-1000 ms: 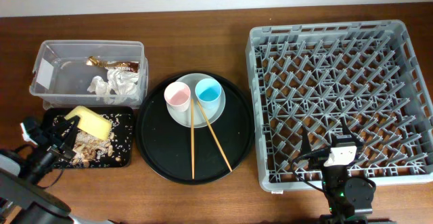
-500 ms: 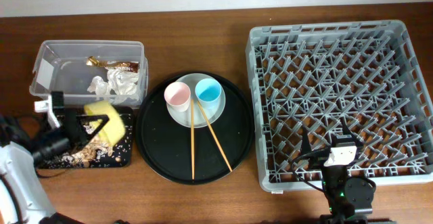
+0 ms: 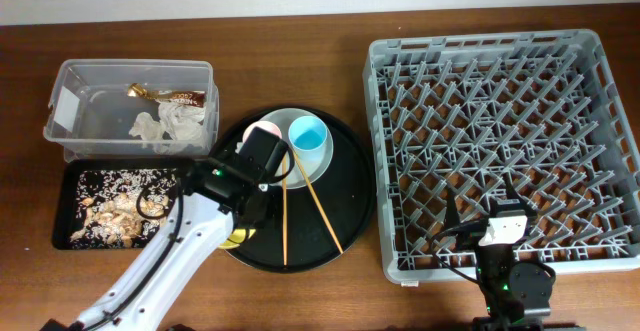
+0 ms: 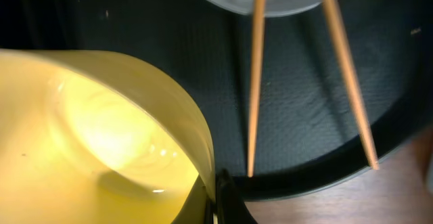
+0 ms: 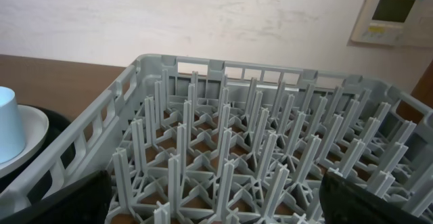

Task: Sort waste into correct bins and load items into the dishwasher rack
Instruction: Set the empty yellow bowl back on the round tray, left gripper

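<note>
My left gripper brings the yellow bowl (image 3: 233, 238) down onto the tray's bottom beside the chopsticks next, since that spot lies below it. Then it releases the bowl's rim.
My left gripper (image 4: 215, 185) is shut on the rim of the yellow bowl (image 4: 88, 129), low over the near left part of the round black tray (image 3: 350, 211). From overhead the arm hides most of the bowl (image 3: 233, 238). Two chopsticks (image 3: 284, 221) lie from the grey-green plate (image 3: 318, 163) toward me. The blue cup (image 3: 308, 133) and the half-hidden pink cup (image 3: 255, 131) stand on the plate. The napkin (image 3: 175, 123) and wrapper (image 3: 170, 96) lie in the clear tub (image 3: 70, 121). Food scraps (image 3: 115, 211) cover the shallow black tray (image 3: 60, 211). My right gripper (image 3: 490, 206) is open over the rack's (image 3: 500, 121) near edge.
The rack fills the right half of the table, and its upright pegs (image 5: 223, 149) stand directly under my right gripper's open fingers. The tub sits behind the shallow tray at the far left. Bare wood shows along the front edge.
My left arm has swung right, carrying the yellow bowl from over the shallow black tray to the round tray. The scraps now lie uncovered in the shallow tray. The right arm has not moved.
</note>
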Controlling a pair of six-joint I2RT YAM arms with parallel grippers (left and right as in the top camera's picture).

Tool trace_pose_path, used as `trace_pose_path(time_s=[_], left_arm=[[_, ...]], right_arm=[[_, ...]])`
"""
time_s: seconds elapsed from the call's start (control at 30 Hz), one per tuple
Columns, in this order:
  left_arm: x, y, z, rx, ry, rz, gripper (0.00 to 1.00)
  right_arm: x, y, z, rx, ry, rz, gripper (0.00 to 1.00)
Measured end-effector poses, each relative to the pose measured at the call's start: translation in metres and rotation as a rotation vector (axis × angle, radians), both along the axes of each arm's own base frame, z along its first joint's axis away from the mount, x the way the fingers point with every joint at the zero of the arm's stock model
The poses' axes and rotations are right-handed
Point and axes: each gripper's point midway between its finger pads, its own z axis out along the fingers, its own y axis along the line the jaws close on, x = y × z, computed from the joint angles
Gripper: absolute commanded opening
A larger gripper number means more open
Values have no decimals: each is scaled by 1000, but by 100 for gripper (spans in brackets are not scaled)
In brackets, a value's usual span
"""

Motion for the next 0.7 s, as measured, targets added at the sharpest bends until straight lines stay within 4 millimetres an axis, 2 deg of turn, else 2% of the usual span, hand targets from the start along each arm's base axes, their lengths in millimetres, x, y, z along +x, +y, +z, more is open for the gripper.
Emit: trace_pose_path(time_s=[0.17, 0.3, 0.33, 0.37, 0.43, 0.53, 0.63, 0.67, 0.7], left_arm=[[6, -2, -32, -22, -46, 16, 0], [14, -6, -44, -47, -92, 16, 0], [12, -5, -51, -47, -93, 17, 7], [11, -5, -54, -48, -95, 17, 18], [13, -6, -55, -56, -103, 23, 56], [13, -6, -55, -57, -105, 24, 64], [7, -3, -53, -41, -74, 26, 66], [8, -3, -44, -36, -67, 26, 69], [16, -7, -26, -48, -90, 26, 69]], right_arm=[[0, 0, 0, 0, 0, 0, 99], [0, 0, 0, -1, 0, 0, 98], [0, 0, 0, 0, 0, 0, 98], [0, 0, 0, 0, 0, 0, 98], [0, 0, 0, 0, 0, 0, 99], [0, 0, 0, 0, 0, 0, 98], [0, 0, 0, 0, 0, 0, 98], [0, 0, 0, -1, 0, 0, 98], [0, 0, 0, 0, 0, 0, 98]])
